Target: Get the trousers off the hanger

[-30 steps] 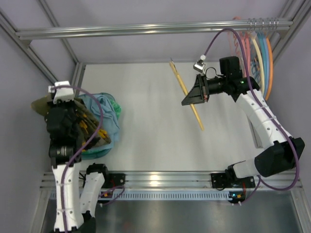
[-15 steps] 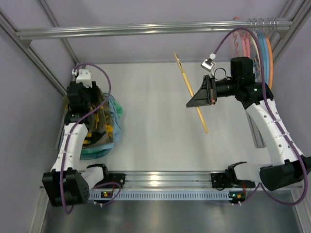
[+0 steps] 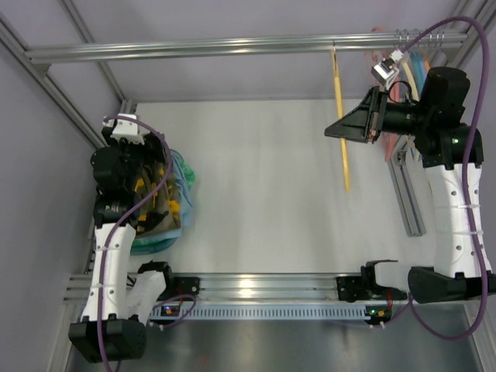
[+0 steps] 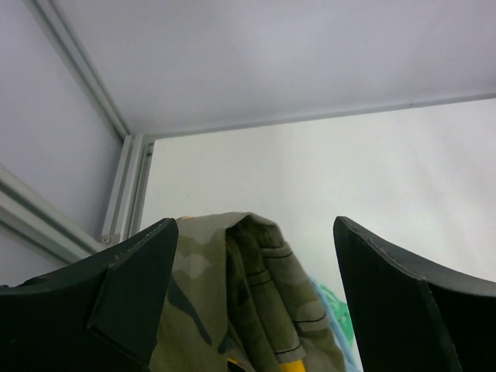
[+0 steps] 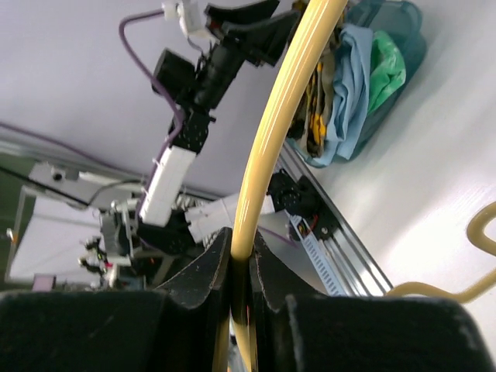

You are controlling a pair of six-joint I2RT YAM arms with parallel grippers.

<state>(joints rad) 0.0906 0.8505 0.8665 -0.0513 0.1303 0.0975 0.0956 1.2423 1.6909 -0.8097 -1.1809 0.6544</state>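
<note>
I should next move the pale yellow hanger in my right gripper outward and toward the pink hangers, onto the top bar (image 3: 366, 42) beside them, and release it there, since the bar has free space to the left of them.
The camouflage trousers (image 3: 151, 198) lie heaped on the light blue clothes in a teal basket (image 3: 155, 244) at the table's left. My left gripper (image 3: 128, 174) hovers just over them, open. In the left wrist view the trousers (image 4: 232, 302) rise between its spread fingers, and I cannot tell whether cloth touches them. The pale yellow hanger (image 3: 341, 124) is bare and hangs almost upright at the back right. My right gripper (image 3: 341, 130) is shut on its bar. The right wrist view shows the hanger (image 5: 271, 132) pinched between the fingers of that gripper (image 5: 242, 263).
Light blue and green clothes (image 3: 182, 182) fill the basket beside the trousers. Pink, blue and orange hangers (image 3: 418, 62) hang from the top rail (image 3: 232, 48) at the far right. A metal post (image 3: 407, 194) lies along the table's right side.
My left gripper has opened and let go of the trousers, which now rest on the pile. My right arm has carried the hanger up and toward the back rail, turning it nearly upright.
</note>
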